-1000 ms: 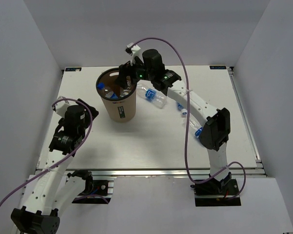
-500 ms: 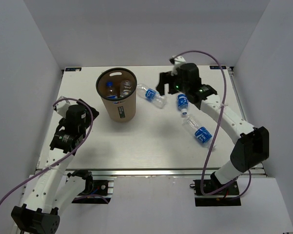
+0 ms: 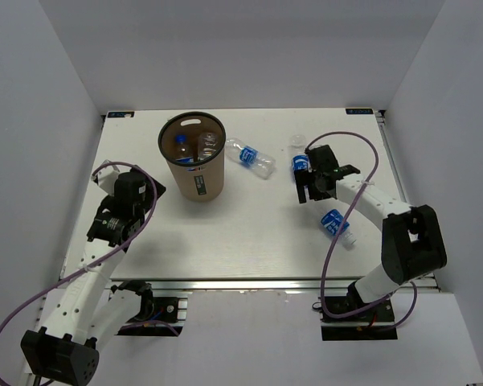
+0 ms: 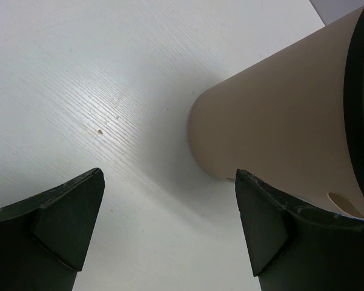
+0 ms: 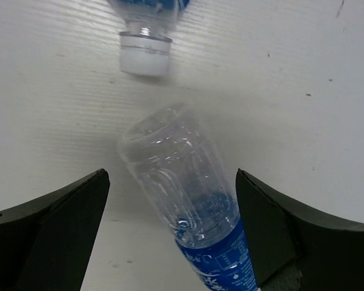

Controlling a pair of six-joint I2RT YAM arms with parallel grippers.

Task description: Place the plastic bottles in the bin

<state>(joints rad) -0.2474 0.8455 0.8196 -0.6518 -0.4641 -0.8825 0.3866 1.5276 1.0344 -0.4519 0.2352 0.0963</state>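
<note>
My right gripper should move down and close on the clear end of the fifth bottle (image 5: 180, 180), which is below and already between the gripper's open fingers.
The tan bin (image 3: 199, 178) stands at the back left, and two plastic bottles (image 3: 179, 146) show inside it. A third bottle (image 3: 249, 157) lies just right of the bin. A fourth (image 3: 299, 163) lies further right, partly under my right gripper (image 3: 309, 191). A fifth (image 3: 335, 223) lies below it. In the right wrist view my right gripper (image 5: 169, 182) is open, its fingers straddling the clear end of the fifth bottle (image 5: 188, 194) without touching. The fourth bottle's cap (image 5: 145, 56) is just beyond. My left gripper (image 3: 147, 190) is open and empty, left of the bin (image 4: 278, 109).
Grey walls enclose the white table (image 3: 241, 233) on three sides. The right arm's cable (image 3: 325, 249) loops over the table's front right. The bin's dark rim (image 4: 356, 109) and handle cut-out (image 4: 345, 203) are close to my left gripper's right finger.
My right arm has swung from over the bin to the right and down over the fifth bottle. My left gripper has shifted slightly toward the bin.
</note>
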